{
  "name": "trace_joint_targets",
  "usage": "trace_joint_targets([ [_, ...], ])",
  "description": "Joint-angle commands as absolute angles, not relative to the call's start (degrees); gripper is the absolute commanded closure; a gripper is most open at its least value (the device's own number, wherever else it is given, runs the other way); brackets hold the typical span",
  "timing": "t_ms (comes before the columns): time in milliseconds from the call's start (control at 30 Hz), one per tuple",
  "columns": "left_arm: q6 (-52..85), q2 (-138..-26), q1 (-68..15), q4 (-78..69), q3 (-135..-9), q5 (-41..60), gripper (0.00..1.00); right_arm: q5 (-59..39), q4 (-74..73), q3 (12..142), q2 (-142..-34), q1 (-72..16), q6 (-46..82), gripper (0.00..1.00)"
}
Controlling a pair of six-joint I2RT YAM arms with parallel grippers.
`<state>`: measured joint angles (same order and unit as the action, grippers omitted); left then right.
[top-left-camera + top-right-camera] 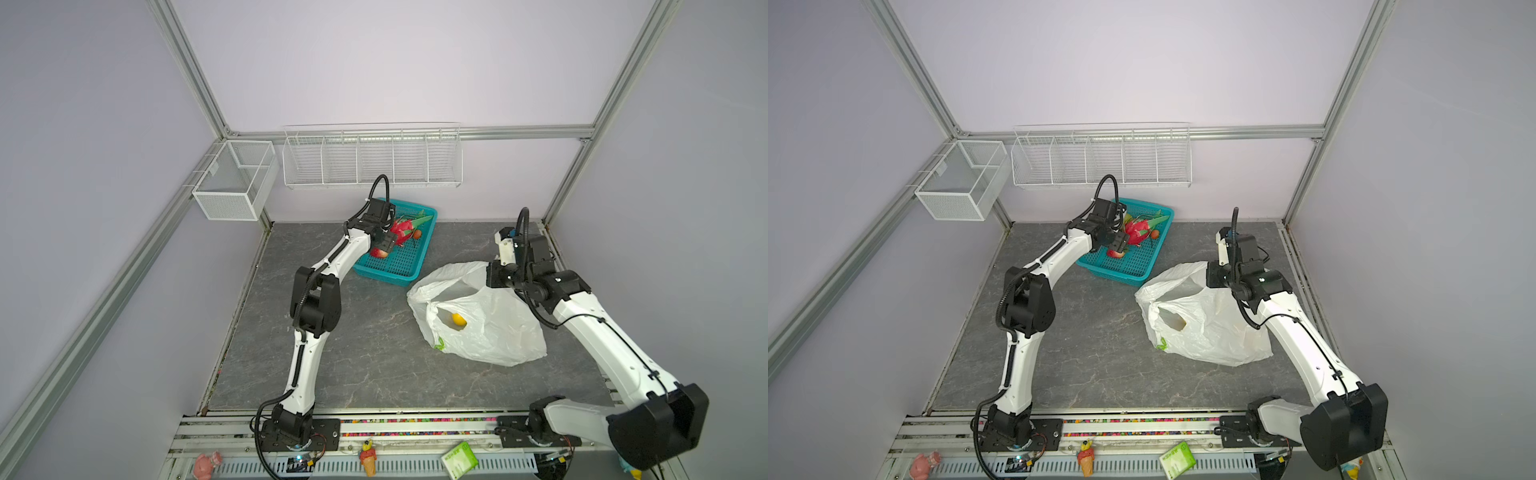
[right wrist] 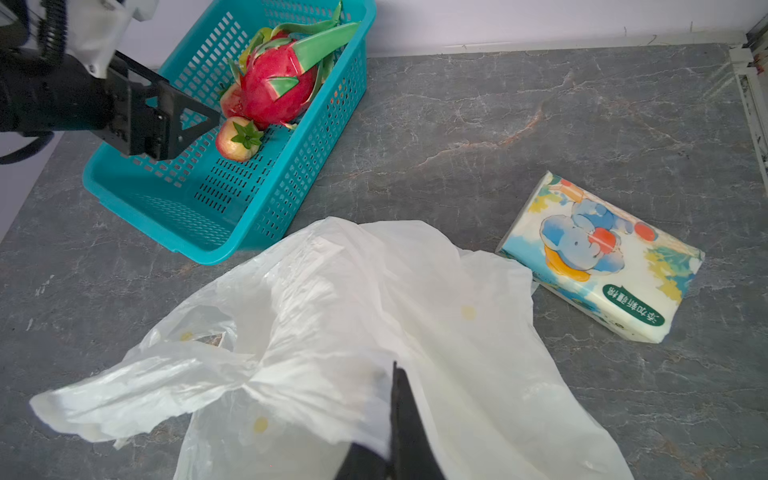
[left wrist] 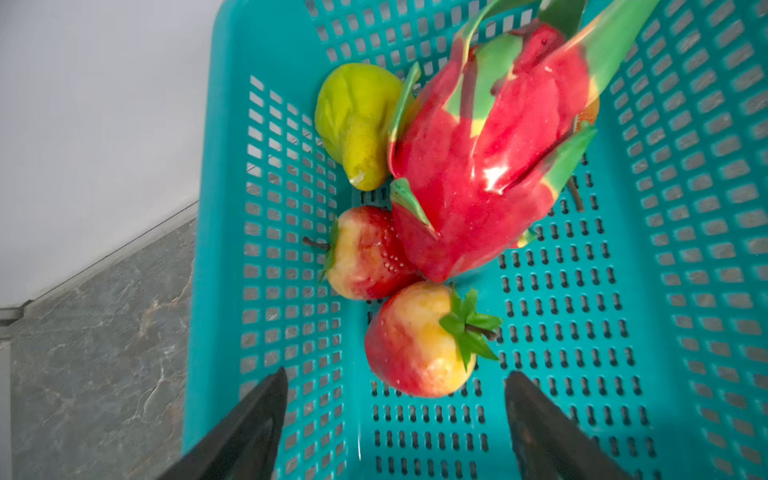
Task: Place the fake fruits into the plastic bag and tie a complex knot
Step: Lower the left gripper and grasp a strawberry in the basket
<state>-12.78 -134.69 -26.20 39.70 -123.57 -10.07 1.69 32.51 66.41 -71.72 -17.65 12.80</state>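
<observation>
My left gripper will move down, open, deeper into the basket [image 3: 685, 291] and close its fingers around the nearer strawberry [image 3: 422, 340], because that fruit is below the parted fingers.
The teal basket [image 3: 685, 291] holds a pink-red dragon fruit [image 3: 486, 158], a green fruit [image 3: 357, 120] and two strawberries [image 3: 365, 253] [image 3: 415, 340]. A small orange fruit [image 1: 417, 235] lies beside the dragon fruit. My left gripper [image 3: 399, 376] hangs open just above the basket floor, and the nearer strawberry lies just ahead of its fingertips, untouched. The plastic bag [image 1: 490, 332] lies crumpled on the table to the right, with a yellow lemon [image 1: 458, 319] showing through its opening. My right gripper [image 2: 395, 374] is shut on the bag's upper film [image 2: 332, 299].
A cartoon-printed tissue packet [image 2: 602, 257] lies on the table beyond the bag. White wire racks [image 1: 372, 160] [image 1: 235, 178] hang on the back wall. An ice-cream figurine, a pink figurine [image 1: 368, 457] and a green packet [image 1: 459, 459] sit on the front rail.
</observation>
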Motion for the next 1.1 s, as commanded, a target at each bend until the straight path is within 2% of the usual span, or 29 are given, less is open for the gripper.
trace_joint_targets([
  [0, -15.9, -137.7, -26.1, 47.5, -127.9, -9.1, 0.18, 0.5, 31.5, 65.9, -72.2, -17.3, 12.0, 0.94],
  [400, -17.8, -142.9, -26.2, 46.7, -130.9, -6.1, 0.19, 0.8, 31.8, 65.1, -71.3, -17.2, 11.9, 0.94],
  [1067, -22.0, -149.6, -26.9, 54.1, -139.8, -3.9, 0.24, 1.0, 32.0, 64.9, -71.5, -17.2, 12.0, 0.94],
])
